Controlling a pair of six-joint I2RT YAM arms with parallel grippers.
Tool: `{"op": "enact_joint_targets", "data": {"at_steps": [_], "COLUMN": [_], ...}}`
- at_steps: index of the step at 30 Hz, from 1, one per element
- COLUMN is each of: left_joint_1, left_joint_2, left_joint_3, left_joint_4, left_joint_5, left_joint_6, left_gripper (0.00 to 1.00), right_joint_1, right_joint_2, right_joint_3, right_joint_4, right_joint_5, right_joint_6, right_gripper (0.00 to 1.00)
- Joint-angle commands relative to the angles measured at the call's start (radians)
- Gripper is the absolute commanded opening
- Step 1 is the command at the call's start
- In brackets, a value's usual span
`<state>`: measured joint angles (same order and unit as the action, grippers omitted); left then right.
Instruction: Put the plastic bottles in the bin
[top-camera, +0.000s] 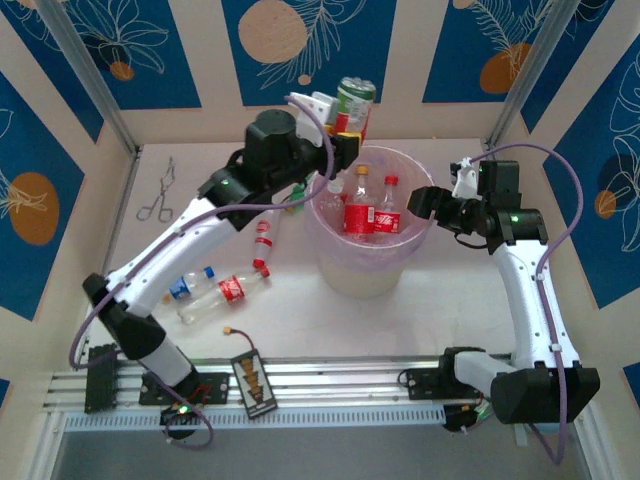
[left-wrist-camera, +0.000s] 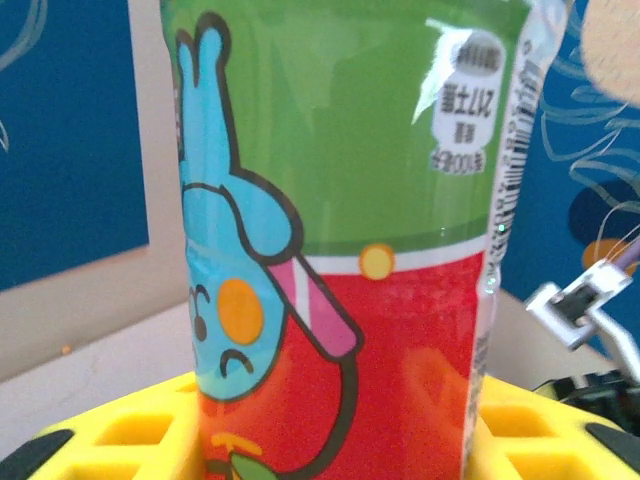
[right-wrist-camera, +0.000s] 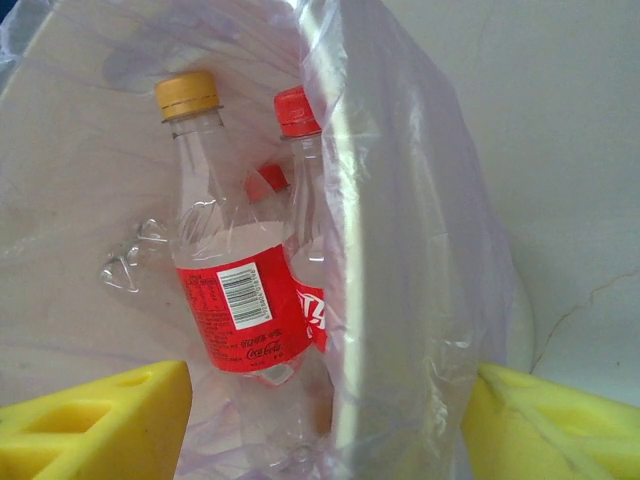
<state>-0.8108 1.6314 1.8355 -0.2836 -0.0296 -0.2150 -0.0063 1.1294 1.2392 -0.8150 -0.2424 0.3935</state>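
The green-and-red-labelled bottle (top-camera: 353, 103) still stands above the bin's far rim, so my left gripper tilts downward and lowers over the bin's opening (top-camera: 374, 192) to release it next.
My left gripper (top-camera: 345, 138) is shut on a green-and-red-labelled bottle (top-camera: 353, 103), held above the far left rim of the bin (top-camera: 330, 255). In the left wrist view the bottle (left-wrist-camera: 340, 200) stands between the yellow fingers (left-wrist-camera: 120, 432). My right gripper (top-camera: 432, 205) is open at the bin's right rim, and the bag-covered rim (right-wrist-camera: 400, 260) passes between its fingers (right-wrist-camera: 100, 420). Red-labelled bottles (top-camera: 358, 212) stand inside the bin; one has a yellow cap (right-wrist-camera: 228, 290). A blue-labelled bottle (top-camera: 190, 286) and two red-labelled ones (top-camera: 228, 293) (top-camera: 262, 245) lie on the table under the left arm.
Metal forceps (top-camera: 158, 195) lie at the far left of the table. A black-and-yellow card (top-camera: 253, 381) rests on the front rail. Blue patterned walls close in the back and both sides.
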Motion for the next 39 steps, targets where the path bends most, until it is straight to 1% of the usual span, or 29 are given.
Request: {"op": "enact_joint_targets", "data": {"at_steps": [1, 5, 10, 18, 21, 24, 29, 31, 33, 35, 37, 39], "left_joint_1": [-0.017, -0.029, -0.034, -0.035, -0.034, -0.034, -0.033, -0.034, -0.033, -0.034, -0.033, -0.034], "left_joint_2": [0.04, 0.065, 0.055, 0.047, 0.042, 0.041, 0.066, 0.084, 0.104, 0.127, 0.155, 0.183], "left_joint_3": [0.021, -0.028, -0.122, -0.209, -0.225, -0.211, -0.113, -0.073, -0.037, -0.009, 0.018, 0.045], "left_joint_4": [-0.041, -0.037, -0.015, -0.027, -0.024, -0.028, -0.08, -0.095, -0.106, -0.099, -0.096, -0.101], "left_joint_5": [0.017, 0.039, 0.045, 0.066, 0.074, 0.074, 0.066, 0.058, 0.046, 0.031, 0.025, 0.018], "left_joint_6": [0.005, -0.03, -0.081, -0.12, -0.127, -0.117, -0.06, -0.032, -0.011, 0.004, 0.013, 0.02], "left_gripper": [0.28, 0.28, 0.28, 0.32, 0.41, 0.55, 0.87, 0.91, 0.91, 0.89, 0.84, 0.77], "right_joint_1": [0.008, 0.007, 0.008, 0.008, 0.008, 0.007, 0.008, 0.008, 0.009, 0.009, 0.009, 0.009], "right_joint_2": [-0.019, -0.019, -0.017, -0.012, -0.01, -0.005, 0.0, 0.001, 0.0, -0.002, -0.002, -0.003], "right_joint_3": [-0.002, -0.014, -0.021, -0.037, -0.033, -0.028, -0.024, -0.024, -0.023, -0.024, -0.023, -0.019], "right_joint_4": [-0.029, -0.018, -0.01, 0.002, 0.003, 0.002, 0.001, 0.001, 0.0, -0.001, -0.003, -0.005], "right_joint_5": [0.001, 0.003, 0.006, 0.011, 0.01, 0.008, 0.005, 0.005, 0.004, 0.004, 0.005, 0.005], "right_joint_6": [-0.005, -0.003, -0.002, -0.001, -0.002, -0.004, -0.007, -0.007, -0.007, -0.006, -0.008, -0.008], "right_gripper": [0.71, 0.71, 0.71, 0.71, 0.71, 0.71, 0.71, 0.71, 0.71, 0.71, 0.71, 0.71]}}
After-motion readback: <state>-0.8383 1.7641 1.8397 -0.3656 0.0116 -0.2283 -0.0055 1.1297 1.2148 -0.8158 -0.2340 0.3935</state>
